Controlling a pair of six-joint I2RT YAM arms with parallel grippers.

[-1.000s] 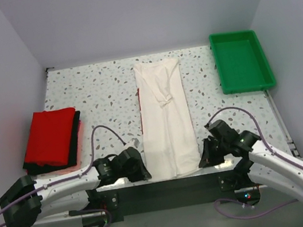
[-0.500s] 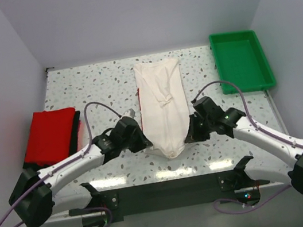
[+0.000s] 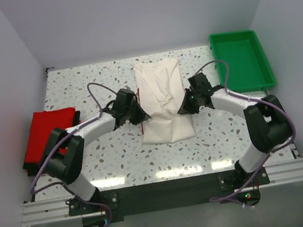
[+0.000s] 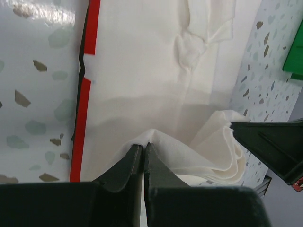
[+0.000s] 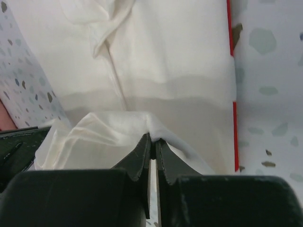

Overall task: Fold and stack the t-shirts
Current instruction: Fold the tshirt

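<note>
I will move my right gripper outward along the red-trimmed edge nearest the tray and release the hem, as the shirt's far part is still uncovered beyond it.
The cream-white t-shirt (image 3: pixel 162 97) with red trim lies lengthwise in the middle of the table, its near end doubled over toward the far end. My left gripper (image 3: pixel 138 114) is shut on the lifted hem at its left corner (image 4: pixel 154 137). My right gripper (image 3: pixel 184 108) is shut on the hem at its right corner (image 5: pixel 154 126). The red trim shows along the shirt's edge in the left wrist view (image 4: pixel 80 123) and in the right wrist view (image 5: pixel 235 137). A folded bright red t-shirt (image 3: pixel 48 136) lies on darker ones (image 3: pixel 76 121) at the left.
A green plastic tray (image 3: pixel 241 60) stands at the far right of the speckled table (image 3: pixel 117 154). Walls close the table at the back and both sides. Both arms reach inward over the table's middle.
Both grippers have carried the shirt's near hem away from the front edge toward the far end, doubling the shirt over itself. The shirt now covers about two thirds of its earlier length.
</note>
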